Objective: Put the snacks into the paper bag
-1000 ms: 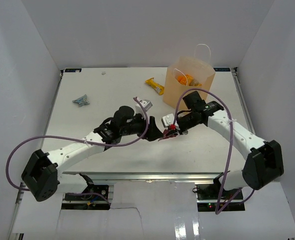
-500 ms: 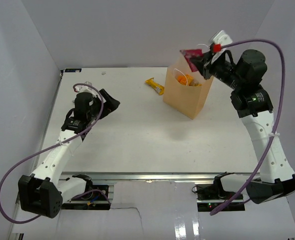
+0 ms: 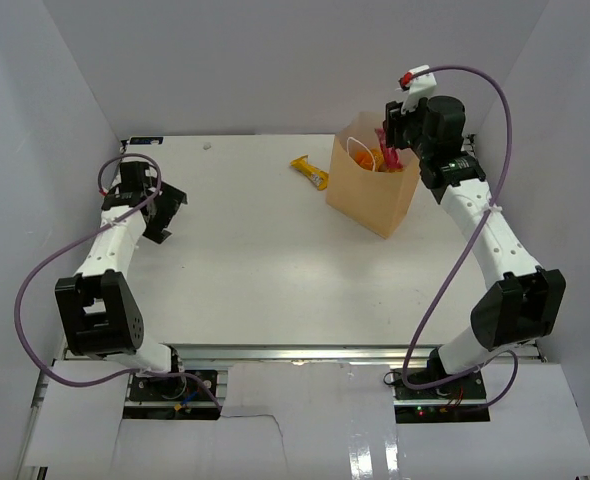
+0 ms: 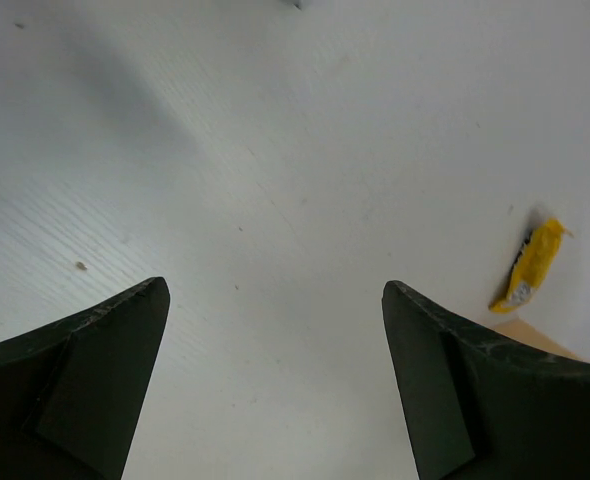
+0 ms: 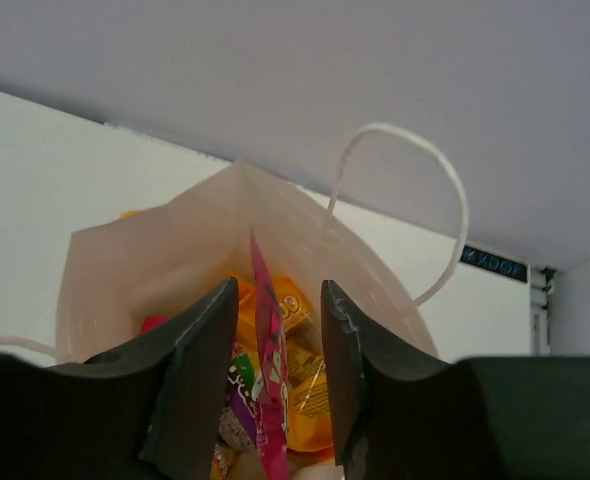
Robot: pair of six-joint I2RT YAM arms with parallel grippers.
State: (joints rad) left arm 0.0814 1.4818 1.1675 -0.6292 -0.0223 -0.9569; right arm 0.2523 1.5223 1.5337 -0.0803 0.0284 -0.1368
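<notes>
The table is below the left gripper's fingers, so the left gripper will next go down and move slightly to the left in the top view to close near the table.
The paper bag (image 3: 370, 195) stands upright at the back right, and its open mouth shows in the right wrist view. My right gripper (image 3: 390, 135) hangs over the bag's mouth with its jaws (image 5: 278, 290) apart. A red-pink packet (image 5: 265, 340) stands edge-on between them with a gap on each side, its lower end among the orange and yellow packets (image 5: 325, 400) in the bag. A yellow bar (image 3: 310, 172) lies left of the bag and also shows in the left wrist view (image 4: 533, 262). My left gripper (image 3: 165, 210) is open and empty (image 4: 275, 380) at the far left. No grey-blue packet is in sight.
A white loop handle (image 5: 415, 160) arches over the bag's far rim. White walls close the table (image 3: 275, 260) on the left, back and right. The right arm's purple cable (image 3: 445, 270) loops beside the bag.
The right gripper has moved over the bag's mouth and its jaws now stand apart from the red-pink packet. The left arm has swung farther left and back.
</notes>
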